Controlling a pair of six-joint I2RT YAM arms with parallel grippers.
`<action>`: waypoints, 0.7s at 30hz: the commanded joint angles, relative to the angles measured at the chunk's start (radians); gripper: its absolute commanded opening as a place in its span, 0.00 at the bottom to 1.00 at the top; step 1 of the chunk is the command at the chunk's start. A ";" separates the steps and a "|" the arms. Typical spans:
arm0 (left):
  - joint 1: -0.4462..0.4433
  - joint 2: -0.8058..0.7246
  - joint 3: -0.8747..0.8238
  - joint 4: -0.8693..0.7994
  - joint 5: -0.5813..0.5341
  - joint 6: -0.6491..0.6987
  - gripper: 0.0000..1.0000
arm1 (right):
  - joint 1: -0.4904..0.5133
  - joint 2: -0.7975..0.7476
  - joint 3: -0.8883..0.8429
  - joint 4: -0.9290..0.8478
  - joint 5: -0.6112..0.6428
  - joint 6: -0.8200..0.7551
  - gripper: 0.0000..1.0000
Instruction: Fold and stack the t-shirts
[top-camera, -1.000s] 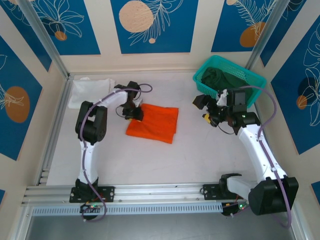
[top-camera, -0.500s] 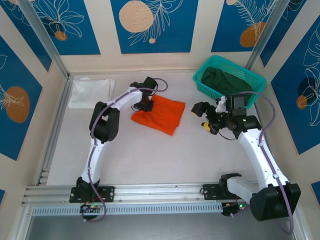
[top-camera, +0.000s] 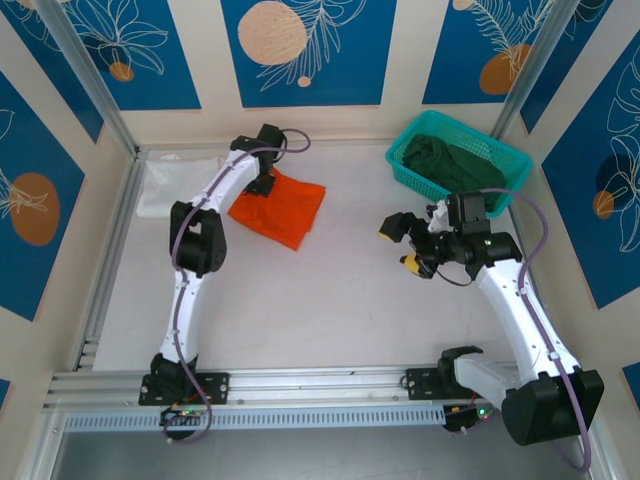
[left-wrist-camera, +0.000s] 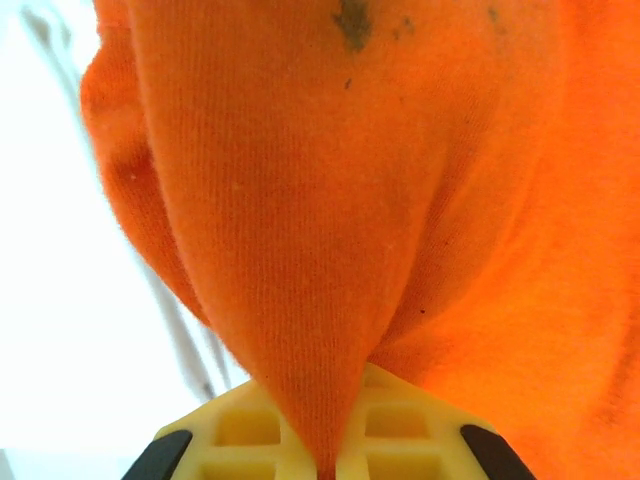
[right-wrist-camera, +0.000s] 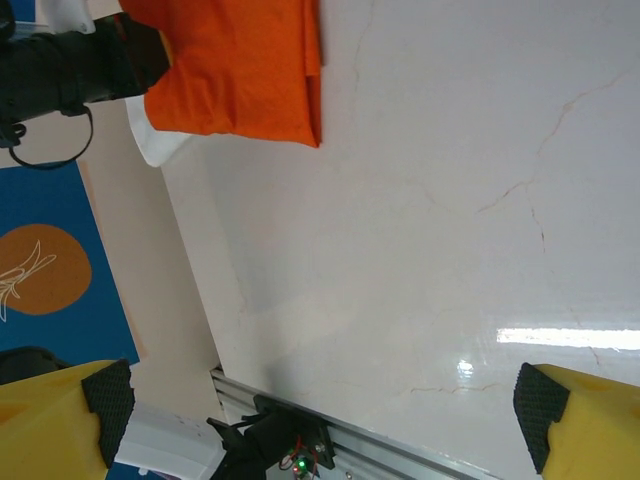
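The folded white t-shirt lies flat beside the robot's left gripper, away from the basket, so the robot needs to lift the orange t-shirt across next and let it drop on top from above.
The folded bright orange t-shirt lies at the back left of the table, and its left edge is lifted. My left gripper is shut on that edge. In the left wrist view a fold of the orange t-shirt is pinched between the yellow fingertips of my left gripper. A folded white t-shirt lies flat just left of it. The dark green t-shirt is bunched in the teal basket. My right gripper hovers open over the right-centre of the table, holding nothing. The right wrist view shows the orange t-shirt far beyond my right gripper.
The basket stands at the back right corner. Patterned walls close the back and sides. A metal rail runs along the near edge, with both arm bases on it. Bare tabletop stretches between the arms.
My left gripper has shut on the orange t-shirt's edge and dragged the shirt to the back left, up to the white t-shirt. The right arm has drifted slightly nearer and to the left, still open.
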 joint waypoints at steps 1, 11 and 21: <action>0.028 -0.071 0.042 -0.051 -0.058 0.091 0.00 | 0.016 0.028 0.046 -0.040 -0.032 0.007 0.99; 0.112 -0.193 0.057 -0.012 -0.126 0.201 0.00 | 0.094 0.148 0.133 -0.065 -0.021 0.006 0.98; 0.214 -0.210 0.124 0.004 -0.106 0.242 0.00 | 0.150 0.274 0.270 -0.138 -0.004 -0.031 0.98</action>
